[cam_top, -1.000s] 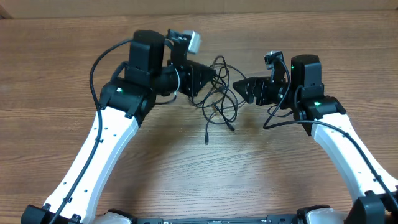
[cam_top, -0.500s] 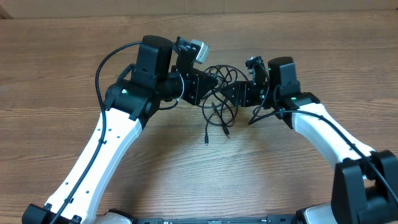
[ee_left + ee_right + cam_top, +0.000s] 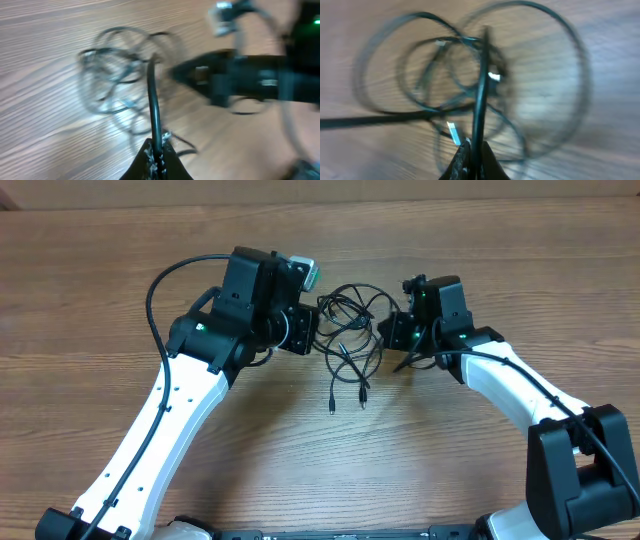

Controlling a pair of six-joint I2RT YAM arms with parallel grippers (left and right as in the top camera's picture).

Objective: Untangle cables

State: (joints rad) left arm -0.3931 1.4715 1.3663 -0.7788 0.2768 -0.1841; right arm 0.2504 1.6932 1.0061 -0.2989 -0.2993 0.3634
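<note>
My left gripper has its piece of black cable, which runs straight into the loops. It will pull this piece away to the left in the overhead view, then open.
The cables (image 3: pixel 352 320) are a loose tangle of thin black loops lying between my two arms, with two plug ends (image 3: pixel 331 406) trailing toward the near side. My left gripper (image 3: pixel 316 330) meets the tangle from the left. In the left wrist view that gripper (image 3: pixel 156 145) is shut on one black strand (image 3: pixel 152 95) that runs straight up into the loops. My right gripper (image 3: pixel 386 330) meets the tangle from the right. The right wrist view shows this gripper (image 3: pixel 474 145) shut on another strand (image 3: pixel 481 85). Both wrist views are blurred.
The bare wooden table (image 3: pixel 300 450) lies all round the tangle. Thick black wires (image 3: pixel 160 280) loop off each arm. In the left wrist view the right arm's dark gripper body (image 3: pixel 240 85) reaches in from the right, close to the loops.
My right arm moved left into the tangle and its jaws went from open to shut on a strand. The left arm shifted slightly and kept its grip; the loops bunched together.
</note>
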